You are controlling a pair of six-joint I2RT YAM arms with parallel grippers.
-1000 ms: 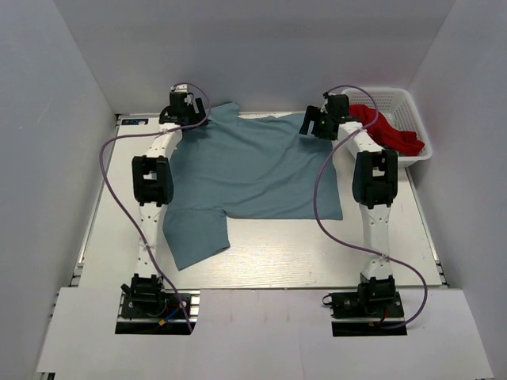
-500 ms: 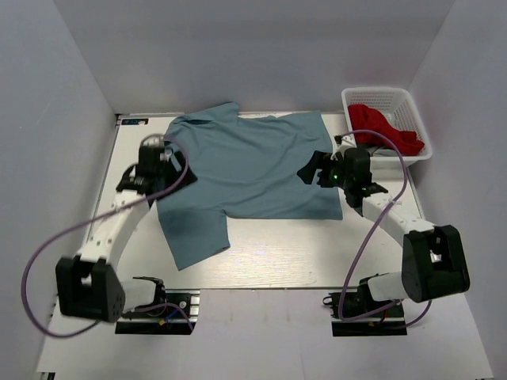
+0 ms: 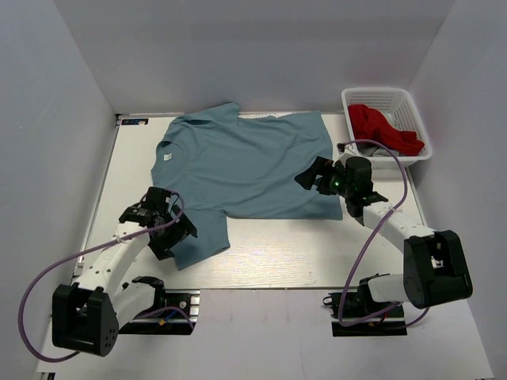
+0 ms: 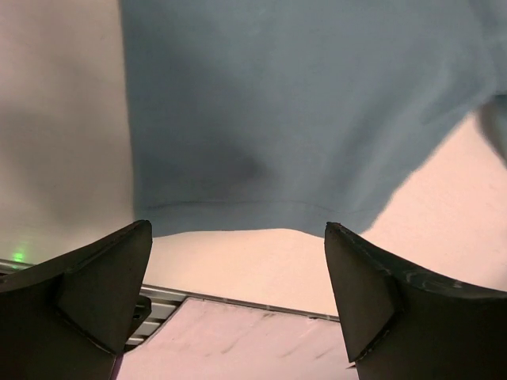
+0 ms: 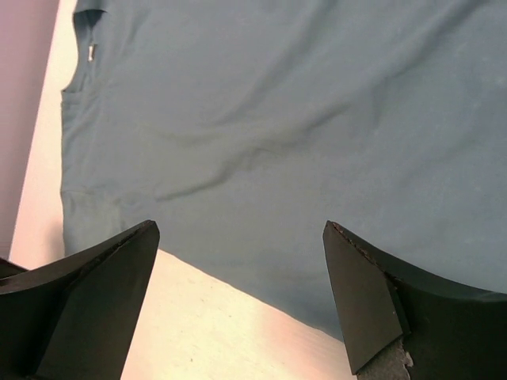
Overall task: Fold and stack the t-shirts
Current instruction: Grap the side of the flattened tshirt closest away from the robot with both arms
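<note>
My left gripper moves down and back toward the near bar onto the sleeve's near hem corner (image 3: 179, 266) (image 4: 149, 222) next. That corner lies flat below, with bare table along it.
A grey-blue t-shirt (image 3: 245, 162) lies spread flat on the white table, collar at the far left, one short sleeve reaching toward the near left. My left gripper (image 3: 176, 232) hovers open over that sleeve; in the left wrist view its open fingers (image 4: 95, 293) frame the sleeve hem (image 4: 238, 207) and bare table, the gripper (image 4: 238, 273) holding nothing. My right gripper (image 3: 309, 176) is open above the t-shirt's near right part; the right wrist view shows the cloth (image 5: 301, 134) and its edge between the empty gripper (image 5: 242, 273).
A white lattice basket (image 3: 405, 101) at the far right corner holds a red cloth (image 3: 380, 127). Bare table (image 3: 317, 253) lies in front of the t-shirt. White walls close in left, right and behind. The table's near rail (image 4: 230, 299) shows under the left gripper.
Both arms have drawn back from the t-shirt's far corners. The left gripper swung down to the near-left sleeve; the right one came to the near right side. The t-shirt lies much as before.
</note>
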